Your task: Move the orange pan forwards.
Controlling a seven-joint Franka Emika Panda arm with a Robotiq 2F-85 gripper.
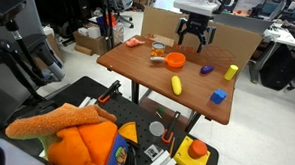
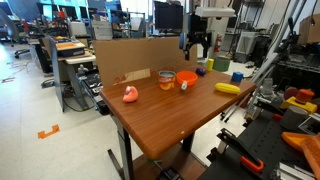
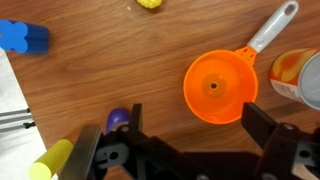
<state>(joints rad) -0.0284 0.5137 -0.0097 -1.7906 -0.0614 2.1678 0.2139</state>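
I will next move my open gripper down toward the orange pan (image 3: pixel 220 88), with my fingers on both sides of the pan's near rim (image 3: pixel 196 112), because that rim is clear of the orange-and-white can.
The orange pan (image 3: pixel 220 88) is a small round shallow pan with a grey handle (image 3: pixel 272 27). It sits on the wooden table and shows in both exterior views (image 1: pixel 175 61) (image 2: pixel 186 78). My gripper (image 3: pixel 190 130) is open and empty. In the wrist view its two black fingers stand apart just below the pan. In both exterior views the gripper (image 1: pixel 194 32) (image 2: pixel 197 45) hangs above the table, close to the pan and clear of it.
An orange-and-white can (image 3: pixel 297 78) stands right beside the pan. A purple toy (image 3: pixel 118 120), a yellow cylinder (image 3: pixel 50 160), a blue block (image 3: pixel 22 37) and a yellow corn cob toy (image 1: pixel 176 85) lie on the table (image 1: pixel 157 88). A cardboard wall (image 2: pixel 125 55) runs along its back edge.
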